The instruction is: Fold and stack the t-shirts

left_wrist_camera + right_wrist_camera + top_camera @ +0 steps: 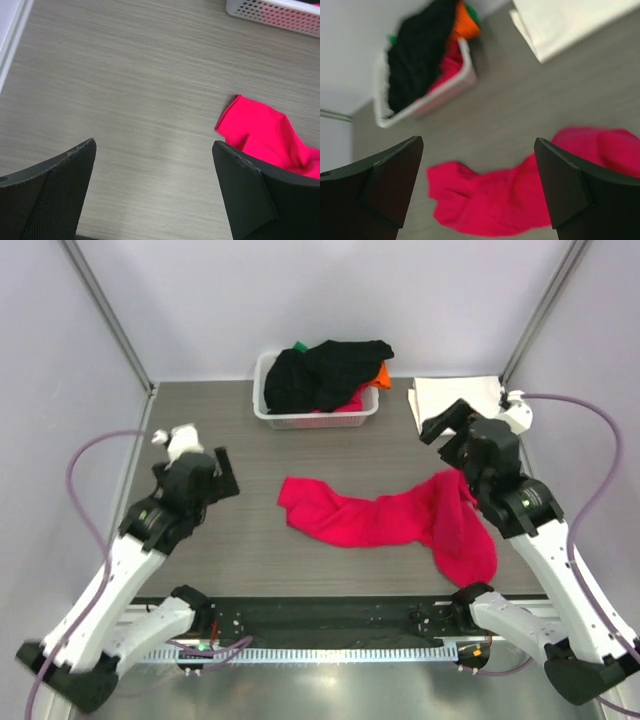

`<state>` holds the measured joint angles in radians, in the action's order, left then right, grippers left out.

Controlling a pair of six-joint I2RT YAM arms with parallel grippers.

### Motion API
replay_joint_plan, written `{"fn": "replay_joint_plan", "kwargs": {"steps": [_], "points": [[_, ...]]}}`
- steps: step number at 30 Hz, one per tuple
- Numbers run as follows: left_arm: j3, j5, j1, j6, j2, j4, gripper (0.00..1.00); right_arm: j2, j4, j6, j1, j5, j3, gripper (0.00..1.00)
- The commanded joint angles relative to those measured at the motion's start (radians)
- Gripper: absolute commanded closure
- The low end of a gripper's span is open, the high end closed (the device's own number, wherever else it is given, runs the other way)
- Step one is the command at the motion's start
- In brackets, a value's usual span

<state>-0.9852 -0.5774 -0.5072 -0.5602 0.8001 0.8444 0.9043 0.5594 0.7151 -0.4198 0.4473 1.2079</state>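
I will next move my left gripper outward to the rim at the basket's nearer end (pixel 258 388), because the black shirt leaves that rim uncovered.
A bright pinkish-red t-shirt (pixel 390 520) lies crumpled across the middle of the table, its right end draped toward the front edge. It also shows in the left wrist view (pixel 265 135) and the right wrist view (pixel 520 200). A white t-shirt (pixel 452 397) lies folded at the back right, also in the right wrist view (pixel 565 22). Black (pixel 325 370), orange (pixel 380 375) and green (pixel 299 346) shirts fill the basket. My left gripper (pixel 225 472) is open and empty, left of the red shirt. My right gripper (pixel 445 425) is open and empty, raised above the shirt's right end.
A white slotted basket (pixel 262 412) stands at the back centre, with a red cloth inside under the black one; it shows in the left wrist view (pixel 270 12) and the right wrist view (pixel 445 92). Grey walls and metal posts (pixel 110 315) enclose the table.
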Motion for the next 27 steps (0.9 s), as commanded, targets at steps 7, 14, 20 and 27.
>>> {"fn": "replay_joint_plan", "kwargs": {"steps": [7,14,20,27], "points": [[-0.51,0.281,0.213,0.106,0.782,-0.191,0.0,0.004,0.223,0.086,0.001,-0.027,-0.07,0.0],[-1.087,0.321,0.3,0.151,1.359,-0.079,0.0,-0.044,0.223,0.076,0.001,-0.122,-0.123,0.0],[-1.455,0.39,0.34,0.094,1.637,-0.048,0.05,-0.062,0.231,0.044,0.001,-0.173,-0.128,0.0],[-1.376,0.429,0.369,-0.023,1.642,-0.083,0.95,-0.061,0.232,0.021,0.001,-0.177,-0.143,0.0]]}}
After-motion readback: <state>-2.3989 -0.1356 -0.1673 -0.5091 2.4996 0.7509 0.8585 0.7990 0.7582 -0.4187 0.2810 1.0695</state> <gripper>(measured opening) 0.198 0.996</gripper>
